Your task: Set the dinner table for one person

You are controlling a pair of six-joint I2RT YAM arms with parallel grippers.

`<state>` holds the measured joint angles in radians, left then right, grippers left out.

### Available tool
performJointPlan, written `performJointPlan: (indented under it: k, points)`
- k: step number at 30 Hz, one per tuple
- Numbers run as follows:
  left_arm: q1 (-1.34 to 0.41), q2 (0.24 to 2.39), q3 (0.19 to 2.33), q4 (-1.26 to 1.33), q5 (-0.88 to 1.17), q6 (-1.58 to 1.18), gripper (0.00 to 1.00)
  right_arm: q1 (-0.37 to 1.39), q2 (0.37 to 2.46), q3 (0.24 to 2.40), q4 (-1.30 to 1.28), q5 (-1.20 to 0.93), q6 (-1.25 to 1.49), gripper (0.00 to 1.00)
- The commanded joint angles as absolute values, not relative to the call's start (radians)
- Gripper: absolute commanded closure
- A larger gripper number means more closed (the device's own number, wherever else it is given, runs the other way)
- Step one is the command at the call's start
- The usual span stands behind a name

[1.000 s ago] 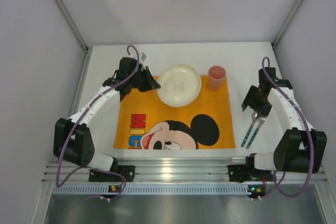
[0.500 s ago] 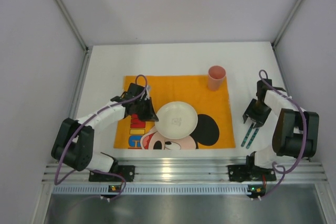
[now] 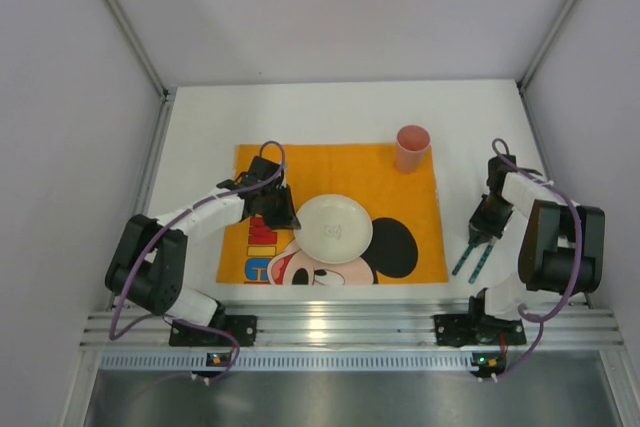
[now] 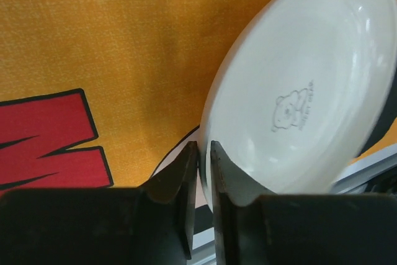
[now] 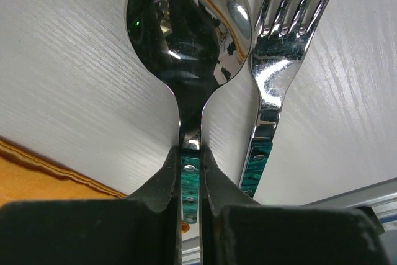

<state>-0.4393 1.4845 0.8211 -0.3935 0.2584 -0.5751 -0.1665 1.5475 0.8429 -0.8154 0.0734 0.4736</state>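
I should next move my right gripper up, across toward the plate [image 3: 333,228] and down there to let go of the spoon, because the mat's black ear [image 3: 397,248] is empty.
On the orange Mickey Mouse placemat [image 3: 340,172], which lies on the white dinner table [image 3: 200,137], rests a white plate [image 3: 333,228] near the mat's front middle. My left gripper [image 3: 291,219] is at the plate's left rim. In the left wrist view its jaws [image 4: 204,148] stand close together on either side of the plate's [image 4: 298,91] edge. On the bare table right of the mat lie a teal-handled spoon [image 5: 186,29] and fork [image 5: 279,60], side by side. My right gripper [image 3: 479,237] is shut on the spoon's handle just below the bowl.
A pink cup [image 3: 412,148] stands upright at the placemat's back right corner. The placemat's edge [image 5: 37,178] runs just left of the spoon. White walls enclose the table on three sides, and the metal rail [image 3: 340,332] with both arm bases runs along the front.
The left arm brought the plate from the mat's back edge toward the front middle. The right gripper came down over the spoon and shut on its handle.
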Motion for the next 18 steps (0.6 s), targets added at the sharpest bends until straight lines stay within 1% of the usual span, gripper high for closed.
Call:
performJointPlan:
  k: [1, 3, 5, 7, 8, 12, 16, 17, 18]
  points:
    - [-0.443, 1.483, 0.861, -0.373, 0.245, -0.574, 0.79, -0.179, 1.589, 0.825, -0.738, 0.107, 0.488, 1.0]
    - [-0.443, 1.485, 0.865, -0.371, 0.242, -0.571, 0.71, -0.178, 1.58, 0.83, -0.738, 0.112, 0.483, 1.0]
    - [-0.443, 1.493, 0.877, -0.377, 0.236, -0.571, 0.59, -0.179, 1.553, 0.838, -0.752, 0.118, 0.479, 1.0]
    - [-0.443, 1.499, 0.896, -0.387, 0.233, -0.571, 0.5, -0.179, 1.507, 0.865, -0.771, 0.127, 0.473, 1.0]
    - [-0.443, 1.5, 0.903, -0.388, 0.233, -0.568, 0.38, -0.178, 1.488, 0.877, -0.8, 0.143, 0.471, 1.0]
    - [-0.445, 1.512, 0.952, -0.417, 0.232, -0.56, 0.2, -0.129, 1.385, 1.01, -0.899, 0.245, 0.445, 1.0]
    - [-0.446, 1.516, 1.008, -0.443, 0.209, -0.552, 0.14, -0.028, 1.301, 1.143, -1.002, 0.334, 0.449, 1.0]
    - [-0.448, 1.517, 1.015, -0.452, 0.206, -0.549, 0.13, 0.062, 1.28, 1.169, -1.04, 0.371, 0.466, 1.0]
    - [-0.448, 1.517, 1.025, -0.456, 0.203, -0.549, 0.13, 0.108, 1.269, 1.216, -1.057, 0.392, 0.48, 1.0]
